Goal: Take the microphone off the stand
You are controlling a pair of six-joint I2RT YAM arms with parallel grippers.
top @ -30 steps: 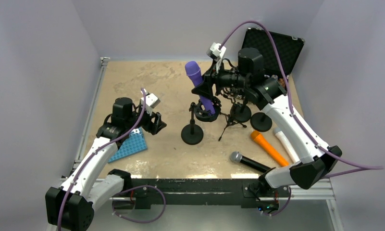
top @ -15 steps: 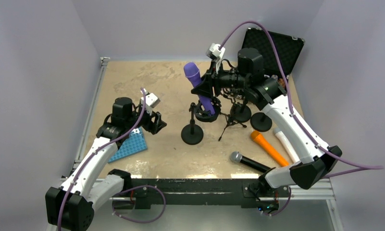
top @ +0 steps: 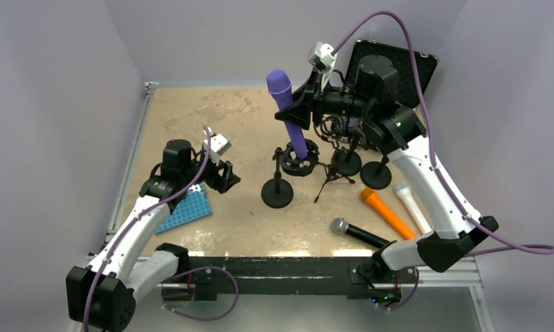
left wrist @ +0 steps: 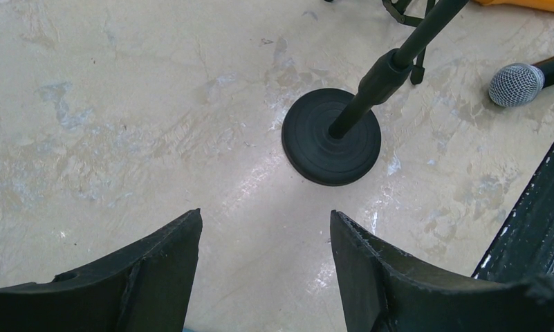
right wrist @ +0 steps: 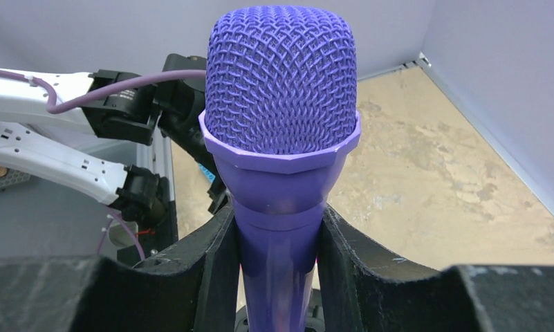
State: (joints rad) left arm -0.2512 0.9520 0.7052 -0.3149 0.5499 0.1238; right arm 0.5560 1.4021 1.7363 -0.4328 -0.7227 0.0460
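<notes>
My right gripper will next move back and down and tilt the microphone flat to release it in the gap between the black and orange microphones, because that gap is bare.
My right gripper (top: 298, 113) is shut on the purple microphone (top: 286, 111) just below its mesh head and holds it above the round clip of the black stand (top: 296, 160). The microphone's lower end stands just over the clip's ring; I cannot tell whether they touch. In the right wrist view the microphone (right wrist: 282, 138) fills the centre, pinched between both fingers (right wrist: 215, 270). My left gripper (top: 222, 178) is open and empty, low over the table at the left. In the left wrist view its jaws stand wide apart (left wrist: 265, 238), facing a round stand base (left wrist: 331, 144).
The clip stand's round black base (top: 277, 190) sits in front of the clip. Other stands and a small tripod (top: 336, 169) cluster behind. An orange microphone (top: 387, 213), a white one (top: 411, 206) and a black one (top: 360, 233) lie at front right. A blue mat (top: 187, 207) lies left. An open case (top: 395, 66) stands at the back.
My right gripper has risen and shifted right with the purple microphone, drawing it up out of the stand's clip and more upright. The left arm has not moved.
</notes>
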